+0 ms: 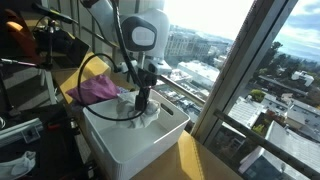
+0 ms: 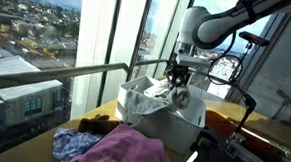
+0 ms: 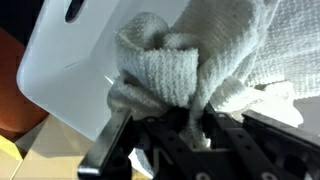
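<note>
My gripper will let go of the white cloth in the white bin [image 1: 138,126] next, then rise and move away to my left.
My gripper [image 3: 190,125] is shut on a fold of a white knitted towel [image 3: 165,70], which bunches up above the black fingers [image 3: 222,135] in the wrist view. In both exterior views the gripper [image 1: 143,100] [image 2: 178,91] hangs over a white plastic bin [image 1: 140,140] [image 2: 198,122], with the towel [image 1: 140,108] [image 2: 145,96] draped inside it and pulled up at the pinch. The bin's white rim [image 3: 70,75], with an oval handle slot, fills the left of the wrist view.
A pink-purple garment [image 1: 100,90] [image 2: 127,150] lies on the yellow tabletop [image 1: 190,160] beside the bin, with a blue patterned cloth [image 2: 74,142] next to it. Large windows [image 1: 240,60] stand close behind. Black equipment and cables [image 1: 30,60] crowd one side.
</note>
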